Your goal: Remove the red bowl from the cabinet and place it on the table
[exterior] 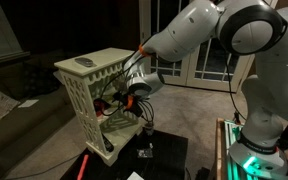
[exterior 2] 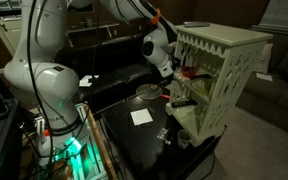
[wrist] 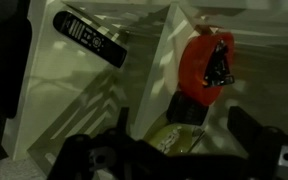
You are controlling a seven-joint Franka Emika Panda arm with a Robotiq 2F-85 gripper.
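Note:
The robot's fingers are short of the bowl (wrist: 199, 66), so the gripper will next move outward past the green item, deeper into the cabinet, to reach it.
The cream-white cabinet (exterior: 84, 85) (exterior 2: 219, 60) stands on the black table (exterior: 164, 150) (exterior 2: 134, 140). A red rounded thing, seemingly the red bowl (wrist: 196, 62) (exterior: 99, 107) (exterior 2: 189, 72), sits on a shelf inside the cabinet, with a black piece partly in front of it. A green item (wrist: 174, 140) lies just below it. My gripper (wrist: 164, 135) (exterior: 129, 97) (exterior 2: 174, 72) is at the cabinet's open front, open and empty. Its dark fingers stand wide on either side of the green item, short of the bowl.
A black remote (wrist: 89, 38) (exterior: 86, 63) lies on the cabinet's lower shelf. A white paper (exterior 2: 141, 117) (exterior: 134, 176) and a small dark object (exterior 2: 161, 133) lie on the table. A round dish (exterior 2: 147, 92) with a tan rim sits on the table. The robot base (exterior 2: 54, 100) stands close by.

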